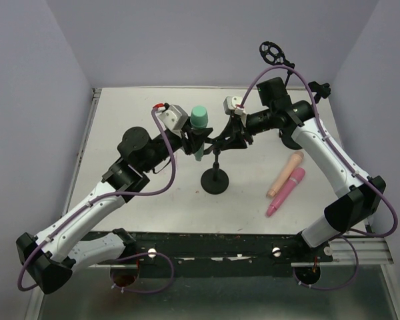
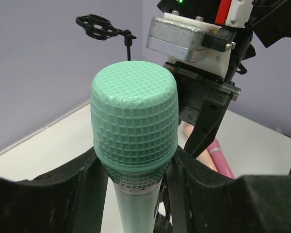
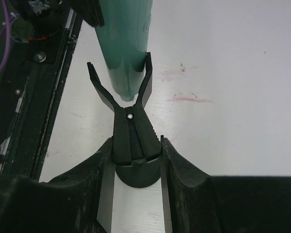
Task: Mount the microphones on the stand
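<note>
I will next lower the microphone farther between the clip's spread prongs below my left gripper, toward the stand, then release it, as they surround only its handle's tapered end.
My left gripper (image 1: pixel 197 139) is shut on the mint green microphone (image 1: pixel 199 127), head up; its mesh head fills the left wrist view (image 2: pixel 135 121). My right gripper (image 1: pixel 228 141) is shut on the black spring clip (image 3: pixel 132 130) atop the small black stand (image 1: pixel 215 180). The clip's two prongs are spread around the green handle's tapered end (image 3: pixel 126 53). The peach microphone (image 1: pixel 285 173) and the pink microphone (image 1: pixel 285 191) lie side by side on the table at right, also seen in the left wrist view (image 2: pixel 218 158).
A second taller stand with a round shock mount (image 1: pixel 273 51) stands at the back right corner. The black rail (image 1: pixel 213 243) runs along the near table edge. Red smudges (image 3: pixel 184 97) mark the white tabletop.
</note>
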